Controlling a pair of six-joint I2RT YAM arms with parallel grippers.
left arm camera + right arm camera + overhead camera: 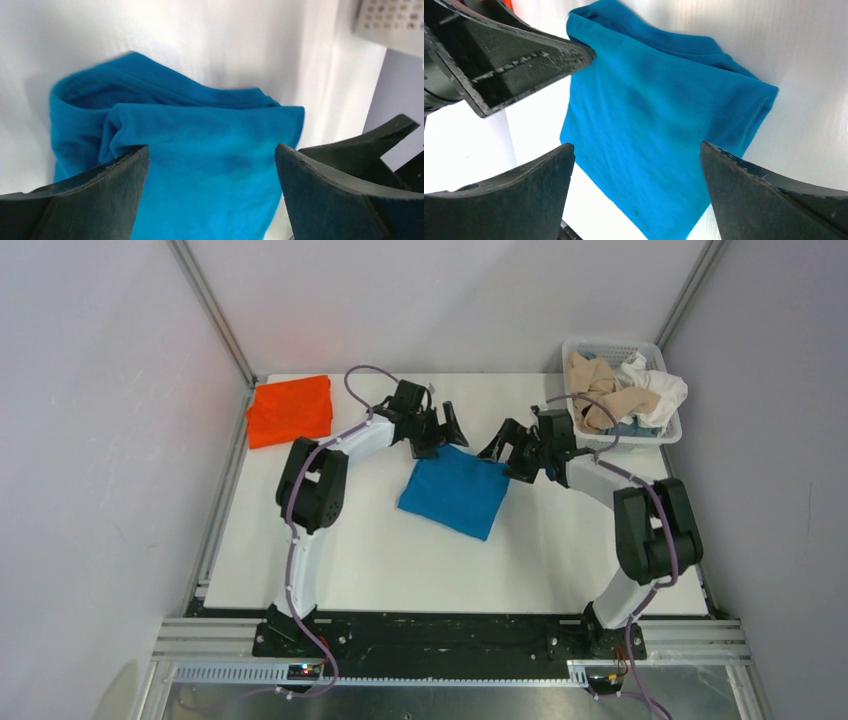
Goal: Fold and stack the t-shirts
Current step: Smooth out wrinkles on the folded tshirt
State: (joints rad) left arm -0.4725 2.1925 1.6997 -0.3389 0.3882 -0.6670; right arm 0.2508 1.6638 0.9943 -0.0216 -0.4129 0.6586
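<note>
I will next move my left gripper back and down onto the blue t-shirt's edge facing the orange t-shirt, which is below and back of my gripper.
A bright blue t-shirt (455,492) lies folded into a square in the middle of the table; it also shows in the left wrist view (200,165) and the right wrist view (664,130). A folded bright orange t-shirt (290,410) lies at the back left. A beige t-shirt (600,390) and a white t-shirt (655,385) are crumpled in the basket. My left gripper (438,435) is open and empty above the blue shirt's far left corner. My right gripper (505,452) is open and empty above its far right corner.
The white lattice basket (668,432) stands at the back right corner of the white table; its corner shows in the left wrist view (395,22). Grey walls and metal frame posts close in the back and sides.
</note>
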